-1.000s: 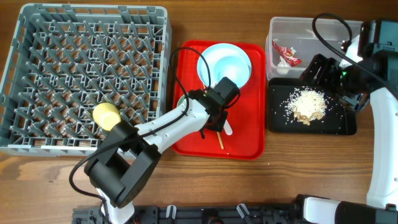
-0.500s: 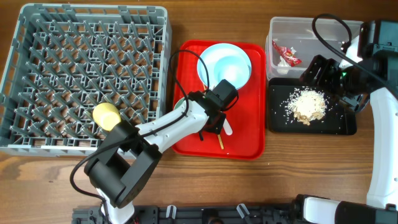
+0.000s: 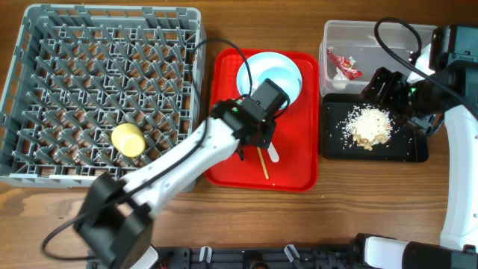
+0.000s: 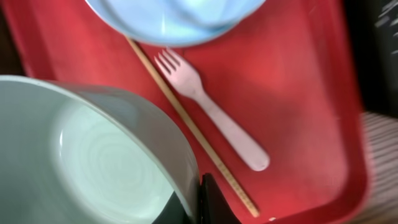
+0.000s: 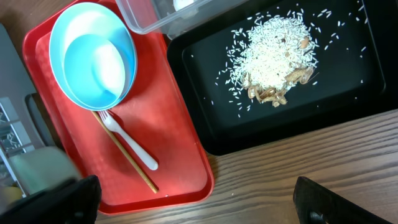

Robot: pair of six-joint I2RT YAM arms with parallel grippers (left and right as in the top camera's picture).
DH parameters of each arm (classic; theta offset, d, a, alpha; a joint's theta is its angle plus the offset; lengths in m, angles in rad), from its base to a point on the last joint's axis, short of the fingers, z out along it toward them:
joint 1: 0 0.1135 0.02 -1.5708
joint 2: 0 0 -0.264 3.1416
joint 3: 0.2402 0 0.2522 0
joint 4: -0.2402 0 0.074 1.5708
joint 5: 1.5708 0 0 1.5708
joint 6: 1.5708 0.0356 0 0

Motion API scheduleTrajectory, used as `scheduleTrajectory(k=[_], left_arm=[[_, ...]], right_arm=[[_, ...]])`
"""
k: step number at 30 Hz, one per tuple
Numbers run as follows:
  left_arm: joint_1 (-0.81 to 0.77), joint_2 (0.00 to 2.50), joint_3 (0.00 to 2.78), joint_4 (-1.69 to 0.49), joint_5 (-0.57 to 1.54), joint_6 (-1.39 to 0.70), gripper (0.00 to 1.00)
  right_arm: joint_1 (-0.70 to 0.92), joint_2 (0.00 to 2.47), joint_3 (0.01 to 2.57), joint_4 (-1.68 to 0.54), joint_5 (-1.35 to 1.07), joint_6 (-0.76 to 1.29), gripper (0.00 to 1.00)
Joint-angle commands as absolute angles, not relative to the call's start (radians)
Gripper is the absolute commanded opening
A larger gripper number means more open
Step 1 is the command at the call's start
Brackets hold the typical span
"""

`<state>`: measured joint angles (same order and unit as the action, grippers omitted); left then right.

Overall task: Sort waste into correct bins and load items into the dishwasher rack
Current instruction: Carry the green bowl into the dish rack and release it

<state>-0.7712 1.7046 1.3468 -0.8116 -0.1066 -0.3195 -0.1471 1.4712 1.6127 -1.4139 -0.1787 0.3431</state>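
Observation:
I need to lift the bowl in my left gripper across to the grey rack, empty beyond the yellow-green cup, then tilt it over and lower it there.
My left gripper is shut on the rim of the light green bowl and holds it over the red tray's left part; in the overhead view the gripper and arm hide the bowl. The white fork and chopstick lie on the tray beside it. The pale blue bowl sits in the pale blue plate. The yellow-green cup is in the grey rack. The wrapper is in the clear tub, the rice scraps in the black tray. My right gripper is open and empty, above the bins.
The flat red tray lies between the rack and the bins. Bare wooden table shows in front of the trays. Black cables loop above the red tray and the clear tub.
My left gripper has lifted the green bowl off the red tray, and the arm has stayed over the tray. The right arm has not moved.

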Motion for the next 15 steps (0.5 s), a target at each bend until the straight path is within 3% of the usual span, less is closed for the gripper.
scheduleTrajectory(k=[1, 7, 15], left_arm=[[-0.735, 1.608, 1.368, -0.810, -0.103, -0.321, 0.04], [-0.549, 1.453, 1.368, -0.781, 0.019, -0.304, 0.04], [0.013, 1.456, 1.367, -0.723, 0.724, -0.155, 0.04]], right_arm=[[-0.150, 1.464, 1.623, -1.415, -0.179, 0.332, 1.00], [-0.150, 1.464, 1.623, -1.415, -0.179, 0.315, 1.00], [-0.150, 1.464, 1.623, -1.415, -0.179, 0.314, 0.99]])
